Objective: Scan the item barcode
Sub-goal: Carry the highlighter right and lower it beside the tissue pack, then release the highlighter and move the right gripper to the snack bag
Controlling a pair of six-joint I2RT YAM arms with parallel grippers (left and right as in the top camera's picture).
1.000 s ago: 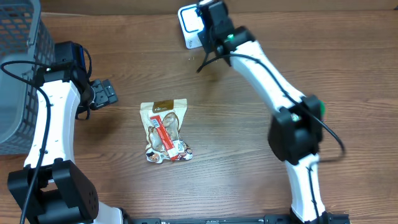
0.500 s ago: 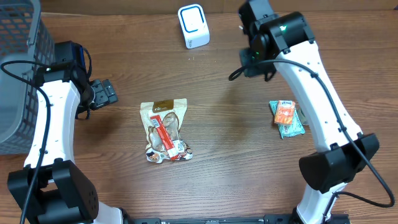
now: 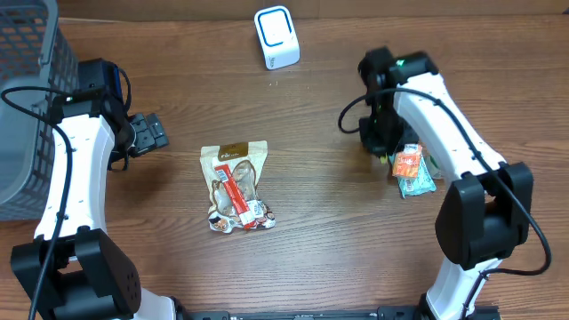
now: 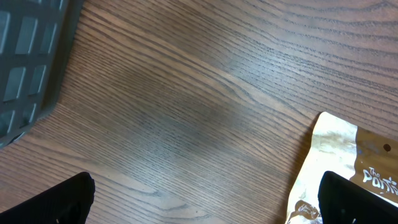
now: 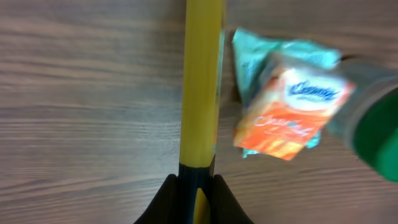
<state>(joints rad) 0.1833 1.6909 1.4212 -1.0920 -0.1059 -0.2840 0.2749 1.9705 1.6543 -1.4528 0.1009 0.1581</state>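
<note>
The clear spot of bare wood beside the orange tissue pack (image 3: 407, 163) is below my right gripper, so my gripper should next lower slightly back onto it and release the yellow item.
My right gripper (image 5: 196, 185) is shut on a thin yellow item (image 5: 200, 81) with a dark lower end, seen edge-on and pointing away over the table. In the overhead view this gripper (image 3: 379, 142) hangs just left of an orange tissue pack (image 3: 407, 163), and the arm hides the yellow item. The white barcode scanner (image 3: 276, 36) stands at the back middle. My left gripper (image 3: 148, 132) is open over bare wood, its fingertips (image 4: 62, 199) wide apart, and nothing is between them.
A tan snack pouch (image 3: 236, 185) lies in the middle and shows at the right of the left wrist view (image 4: 348, 168). A teal pack (image 3: 420, 183) lies under the orange one (image 5: 292, 112). A grey basket (image 3: 27, 98) stands at the left edge.
My right arm has swung from the scanner at the back over to the right and down beside the tissue packs, carrying the yellow item. The left arm has not moved.
</note>
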